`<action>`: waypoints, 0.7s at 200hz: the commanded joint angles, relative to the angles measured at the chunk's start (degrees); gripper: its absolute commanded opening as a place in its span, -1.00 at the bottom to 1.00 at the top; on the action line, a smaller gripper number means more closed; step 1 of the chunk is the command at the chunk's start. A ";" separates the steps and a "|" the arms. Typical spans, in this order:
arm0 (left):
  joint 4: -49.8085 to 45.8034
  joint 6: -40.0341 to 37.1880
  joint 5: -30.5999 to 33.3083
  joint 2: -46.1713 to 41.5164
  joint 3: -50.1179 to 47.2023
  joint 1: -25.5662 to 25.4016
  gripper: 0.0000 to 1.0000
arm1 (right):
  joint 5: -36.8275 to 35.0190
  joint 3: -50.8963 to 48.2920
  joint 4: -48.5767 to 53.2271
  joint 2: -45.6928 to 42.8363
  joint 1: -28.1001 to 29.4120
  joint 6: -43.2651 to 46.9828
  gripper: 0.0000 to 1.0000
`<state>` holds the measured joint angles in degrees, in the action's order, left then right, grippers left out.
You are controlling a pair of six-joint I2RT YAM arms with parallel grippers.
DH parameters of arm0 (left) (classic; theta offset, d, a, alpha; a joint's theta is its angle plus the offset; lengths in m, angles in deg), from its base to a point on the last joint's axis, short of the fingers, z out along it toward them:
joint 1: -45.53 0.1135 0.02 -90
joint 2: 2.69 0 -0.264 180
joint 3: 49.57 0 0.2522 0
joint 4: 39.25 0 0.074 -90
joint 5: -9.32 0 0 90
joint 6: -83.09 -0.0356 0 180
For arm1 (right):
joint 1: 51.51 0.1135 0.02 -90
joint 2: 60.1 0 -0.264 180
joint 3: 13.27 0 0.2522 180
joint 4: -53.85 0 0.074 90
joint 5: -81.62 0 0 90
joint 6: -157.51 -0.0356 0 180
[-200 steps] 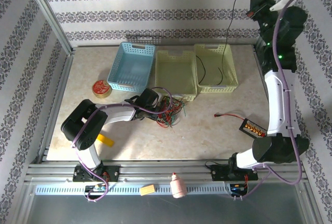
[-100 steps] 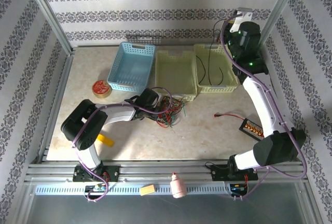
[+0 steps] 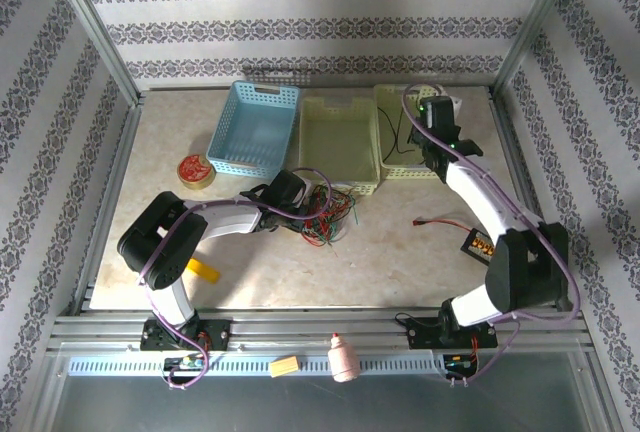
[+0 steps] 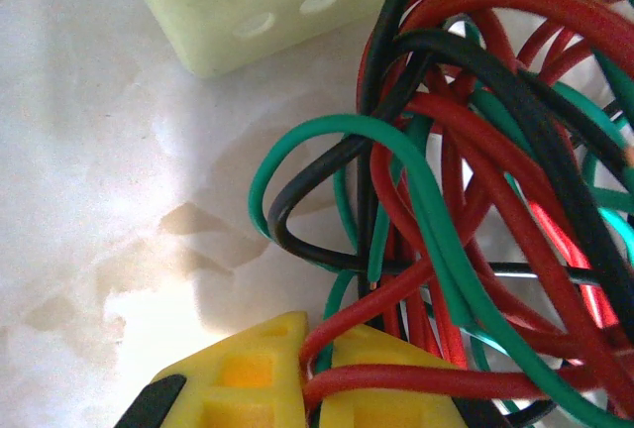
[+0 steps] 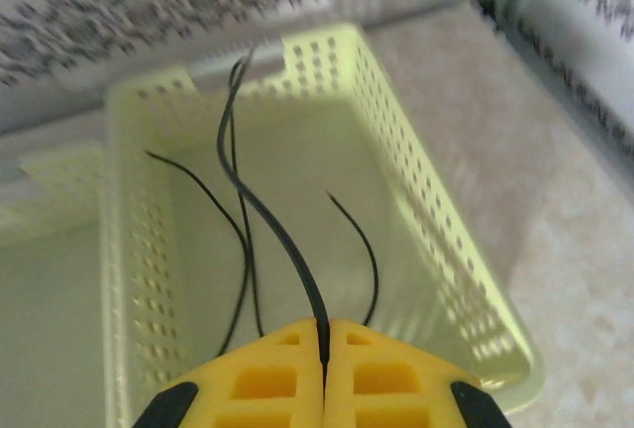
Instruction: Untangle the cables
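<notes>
Another black cable already rests on the bottom of the pale-yellow basket, below my right gripper. My right gripper needs to move down toward it next and release the thin black cable there.
A tangle of red, green and black cables (image 3: 330, 210) lies on the table in front of the middle basket. My left gripper (image 3: 290, 190) is at the tangle's left edge. In the left wrist view the cables (image 4: 475, 200) loop over each other, and the left gripper (image 4: 315, 369) is shut, its yellow fingers (image 4: 238, 378) pinching red strands. My right gripper (image 3: 437, 117) hangs over the right pale-yellow basket (image 3: 445, 157). It is shut (image 5: 324, 334) on a thin black cable (image 5: 267, 215) that trails down into that basket (image 5: 426, 200).
A blue basket (image 3: 255, 127) and a middle pale-yellow basket (image 3: 340, 142) stand at the back. A red tape roll (image 3: 194, 168) lies at the left, a yellow block (image 3: 204, 270) by the left arm. A small connector board (image 3: 482, 246) with a red lead (image 3: 440, 221) sits right of centre.
The right arm has swung down from high at the back right to just over the right basket, still holding the black cable. The left arm and the tangle have not moved.
</notes>
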<state>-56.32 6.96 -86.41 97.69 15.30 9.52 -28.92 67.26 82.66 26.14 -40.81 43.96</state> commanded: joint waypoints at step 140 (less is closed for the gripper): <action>-4.12 -0.34 0.73 -0.12 -0.54 -0.38 -1.00 | 24.92 8.65 2.18 15.94 -7.86 -14.10 -0.23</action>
<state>-56.32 6.98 -86.41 97.69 15.30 9.52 -9.77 72.30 83.60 39.38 -49.38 29.86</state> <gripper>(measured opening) 0.063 0.251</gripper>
